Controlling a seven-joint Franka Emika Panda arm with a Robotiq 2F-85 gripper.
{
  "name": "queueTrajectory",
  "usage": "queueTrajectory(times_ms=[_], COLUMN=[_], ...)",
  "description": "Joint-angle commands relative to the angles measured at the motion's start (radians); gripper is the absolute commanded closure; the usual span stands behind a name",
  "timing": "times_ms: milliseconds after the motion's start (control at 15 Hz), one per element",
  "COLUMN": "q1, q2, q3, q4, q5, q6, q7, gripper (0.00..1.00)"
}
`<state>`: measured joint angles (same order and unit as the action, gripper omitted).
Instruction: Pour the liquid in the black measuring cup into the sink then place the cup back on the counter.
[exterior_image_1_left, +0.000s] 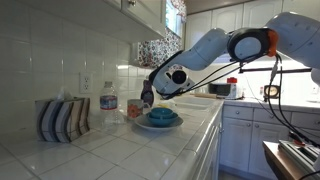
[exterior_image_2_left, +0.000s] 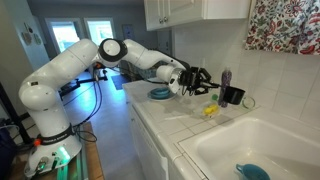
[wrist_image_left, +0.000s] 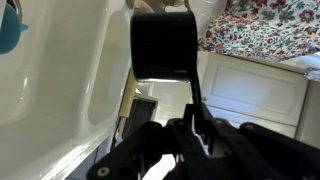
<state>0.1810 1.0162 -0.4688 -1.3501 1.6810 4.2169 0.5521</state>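
Note:
Next, my gripper lowers the hanging cup away from the sink (exterior_image_2_left: 265, 140) to the open counter (exterior_image_2_left: 218, 115) beside the yellow item. It releases the cup there, since that counter lies below the gripper.
The black measuring cup (exterior_image_2_left: 233, 96) hangs in the air above the white tiled counter (exterior_image_2_left: 170, 125), just short of the pale sink (exterior_image_2_left: 265, 140). My gripper (exterior_image_2_left: 208, 84) is shut on the cup's long handle. In the wrist view the cup (wrist_image_left: 162, 45) is straight ahead, its handle runs down into my closed jaws (wrist_image_left: 195, 132), and the pale sink basin (wrist_image_left: 60, 90) lies to the left. In an exterior view the cup (exterior_image_1_left: 147, 98) is dark at the end of my gripper (exterior_image_1_left: 157, 90), above the counter (exterior_image_1_left: 120, 155). I cannot see any liquid.
A blue bowl on a white plate (exterior_image_1_left: 160, 119) stands on the counter under the arm, also in the other exterior view (exterior_image_2_left: 160, 94). A blue object (exterior_image_2_left: 251, 172) lies in the sink. A yellow item (exterior_image_2_left: 210, 110) sits near the cup. A striped tissue box stands at the wall.

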Motion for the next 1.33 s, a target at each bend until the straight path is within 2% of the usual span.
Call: queueTrajectory(times_ms=[0,67,133,200,267,467,600,867,933,1267], q1=[-0.044,0.028,0.023,-0.045,-0.047,-0.109,-0.15,-0.223,-0.232,-0.25], q2=[0.031,0.051,0.042,-0.012,-0.032,-0.058,-0.07,-0.077,-0.044,-0.051], q3=[0.075,-0.019,0.002,0.134,0.152,0.266,0.331,0.425,0.445,0.466], q4=[0.067,0.055,0.05,0.014,-0.015,-0.04,-0.048,-0.048,0.009,0.0], q5=[-0.085,-0.023,-0.043,-0.172,-0.227,-0.404,-0.484,-0.582,-0.557,-0.577], q6=[0.08,-0.002,-0.023,0.002,-0.017,-0.023,-0.01,0.01,0.019,0.014], q7=[0.055,0.03,-0.004,-0.018,-0.024,-0.011,-0.004,0.016,-0.034,-0.03], gripper=[0.98,0.98,0.98,0.98,0.98,0.98,0.98,0.98,0.91,0.91])
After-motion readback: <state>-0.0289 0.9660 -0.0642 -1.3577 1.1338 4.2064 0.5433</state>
